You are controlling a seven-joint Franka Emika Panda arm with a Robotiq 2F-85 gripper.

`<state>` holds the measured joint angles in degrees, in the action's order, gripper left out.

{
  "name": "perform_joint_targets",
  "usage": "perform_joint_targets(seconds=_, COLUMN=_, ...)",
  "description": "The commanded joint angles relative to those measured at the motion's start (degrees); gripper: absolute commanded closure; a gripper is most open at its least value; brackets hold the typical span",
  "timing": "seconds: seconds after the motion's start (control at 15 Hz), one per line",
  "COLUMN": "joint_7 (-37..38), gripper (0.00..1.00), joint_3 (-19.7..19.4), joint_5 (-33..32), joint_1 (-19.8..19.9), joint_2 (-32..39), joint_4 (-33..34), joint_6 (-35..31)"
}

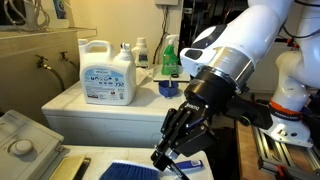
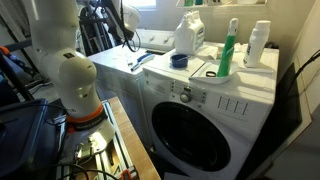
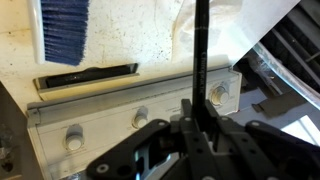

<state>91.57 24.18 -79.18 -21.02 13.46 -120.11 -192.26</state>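
Observation:
The gripper will next move slightly down and toward the blue-bristled brush (image 3: pixel 62 30) to let go of the black rod, since the washer lid lies below the gripper.
My gripper (image 1: pixel 172 150) hangs over a white top-loading washer (image 3: pixel 120 60) and is shut on a thin black rod (image 3: pixel 200 60). In the wrist view the rod runs from between the jaws (image 3: pixel 197 118) straight up to the frame's top edge. A blue-bristled brush (image 3: pixel 62 30) lies on the washer lid to the left of the rod; it also shows in an exterior view (image 1: pixel 125 171). The washer's control panel with round knobs (image 3: pixel 140 118) lies just in front of the jaws. A white sheet (image 3: pixel 215 30) lies beside the rod.
On the neighbouring white machine (image 1: pixel 90 108) stand a large white detergent jug (image 1: pixel 107 72), a green spray bottle (image 1: pixel 170 55), a small white bottle (image 1: pixel 141 52) and a blue cup (image 1: pixel 168 88). The front-loading machine's door (image 2: pixel 195 130) faces the aisle. A wall and pipes stand behind.

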Motion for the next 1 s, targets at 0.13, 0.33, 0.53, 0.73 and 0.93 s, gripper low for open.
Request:
perform_joint_targets(seconds=0.13, joint_7=-22.7, gripper=0.96, joint_3=-0.1, joint_5=17.5, joint_1=0.4, joint_2=-1.3, joint_4=-4.8, joint_6=-0.4)
perform_joint_targets(seconds=0.33, joint_7=-25.2, gripper=0.96, joint_3=0.4, joint_5=16.4, joint_1=1.3, joint_2=-0.9, joint_4=-6.9, joint_6=0.0)
perform_joint_targets(seconds=0.53, joint_7=-35.1, gripper=0.86, joint_3=0.8, joint_5=27.7, joint_1=0.3, joint_2=-0.3, joint_4=-8.1, joint_6=-0.3)
perform_joint_targets(seconds=0.73, joint_7=-40.5, gripper=0.96, joint_3=1.0, joint_5=34.3, joint_1=0.1, joint_2=-0.6, joint_4=-7.7, joint_6=0.1)
perform_joint_targets(seconds=0.93, joint_7=-51.3, gripper=0.96, joint_3=1.9, joint_5=45.7, joint_1=-0.4, joint_2=-0.4, joint_4=-8.0, joint_6=-0.1)
